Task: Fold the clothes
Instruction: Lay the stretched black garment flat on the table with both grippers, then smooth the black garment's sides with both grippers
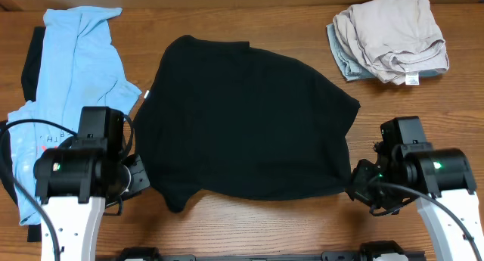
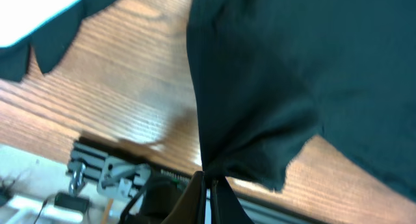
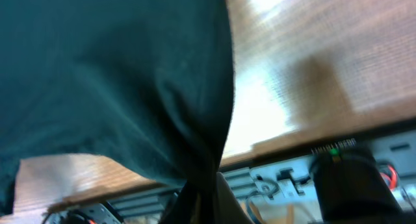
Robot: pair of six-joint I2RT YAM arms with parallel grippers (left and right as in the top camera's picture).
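Observation:
My left gripper should move the pinched near corner outward over the still spread shirt and let it go, because the cloth beside the white tag point(image 1: 147, 94) is outward of the gripper.
The black shirt point(image 1: 242, 117) lies spread over the middle of the table, with a small white tag point(image 1: 147, 94) at its left edge. My left gripper point(image 1: 144, 178) is shut on its near left corner; in the left wrist view point(image 2: 209, 177) the cloth bunches between the fingers and hangs from them point(image 2: 260, 107). My right gripper point(image 1: 355, 187) is shut on its near right corner; in the right wrist view point(image 3: 207, 185) the cloth point(image 3: 130, 74) gathers into the jaws. A light-blue tee point(image 1: 79, 72) lies at the left. Beige and grey pieces point(image 1: 389, 38) lie bunched at the back right.
Another dark piece point(image 1: 32, 64) lies under the blue tee at the far left edge. The table's front edge and a metal rail point(image 2: 117, 169) run just behind both grippers. Bare wood point(image 1: 265, 223) shows in front of the black shirt.

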